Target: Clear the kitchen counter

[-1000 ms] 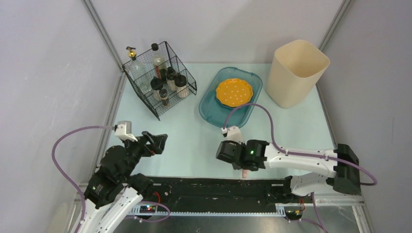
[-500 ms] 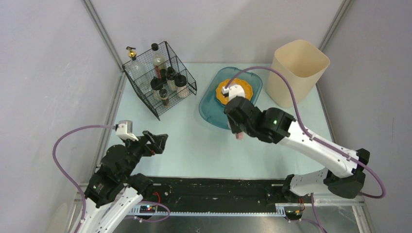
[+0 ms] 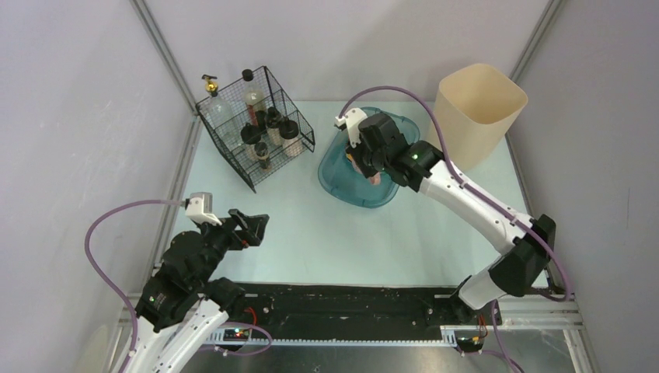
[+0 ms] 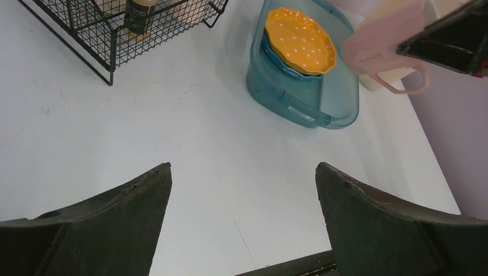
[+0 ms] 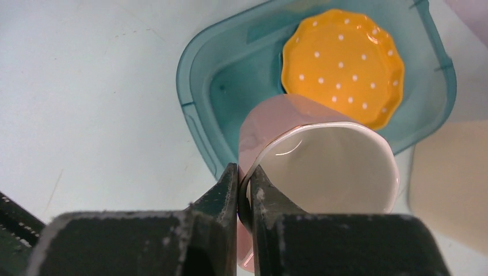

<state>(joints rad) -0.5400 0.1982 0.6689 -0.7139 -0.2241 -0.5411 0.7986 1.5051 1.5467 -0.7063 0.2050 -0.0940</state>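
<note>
My right gripper will next go down into the teal tub (image 5: 198,115), moving over to the left in the top view, because the bottom of the tub's near end is bare beside the plate.
The kitchen counter (image 3: 303,233) is a pale mint-blue tabletop. My right gripper (image 5: 244,172) is shut on the rim of a pink mug (image 5: 322,167) with a cream inside. It holds the mug in the air above the near half of a teal tub (image 5: 198,115). An orange dotted plate (image 5: 342,63) lies in that tub. From above, the right gripper (image 3: 373,172) covers most of the plate. My left gripper (image 4: 243,167) hangs open over bare counter at the front left, with nothing between its fingers. The mug (image 4: 382,49) also shows in the left wrist view.
A black wire basket (image 3: 256,128) with several bottles stands at the back left. A tall cream bin (image 3: 475,116) stands at the back right, beside the tub. A black rail (image 3: 350,303) runs along the front edge.
My right arm has swung from the counter's front edge back to above the teal tub, carrying the pink mug. The left arm has not moved.
</note>
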